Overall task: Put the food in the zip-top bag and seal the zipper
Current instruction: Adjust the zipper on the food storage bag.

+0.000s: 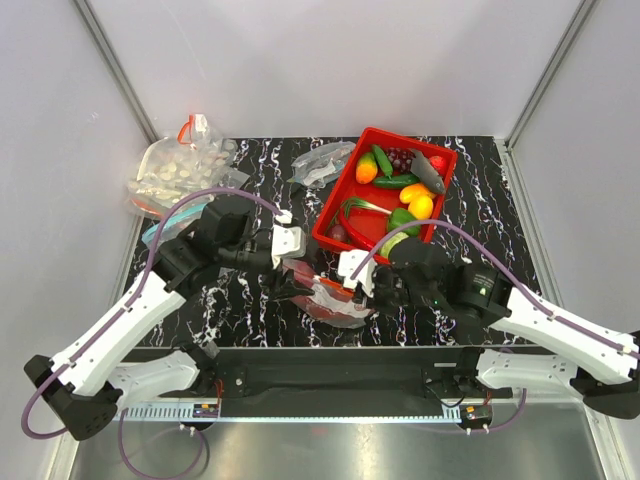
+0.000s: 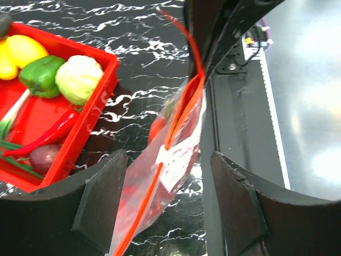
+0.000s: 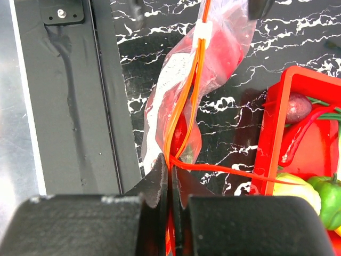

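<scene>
I should next move my right gripper outward toward the pale round piece [image 1: 395,243] [image 3: 299,193] and let go of the zipper, because that piece is outward and to the gripper's right in the top view.
The zip-top bag [image 1: 336,301] lies near the table's front edge between my two grippers, with red food [image 3: 221,53] inside it. Its red-orange zipper [image 3: 196,69] runs along the mouth, with a small white slider [image 3: 202,29] partway along it. My right gripper [image 3: 173,162] is shut on the near end of the zipper; it also shows in the top view [image 1: 357,290]. My left gripper [image 2: 168,205] is open, its fingers [image 2: 101,202] astride the bag [image 2: 176,160] and zipper [image 2: 184,114] without pinching them. More food lies in the red tray [image 1: 345,205].
The tray holds a spring onion [image 1: 367,168], green pepper [image 1: 402,217], yellow pieces [image 1: 418,200], a red chili [image 2: 50,136] and a pale round piece [image 2: 79,79]. A bag of pale round pieces [image 1: 180,170] and another clear bag [image 1: 322,162] lie at the back.
</scene>
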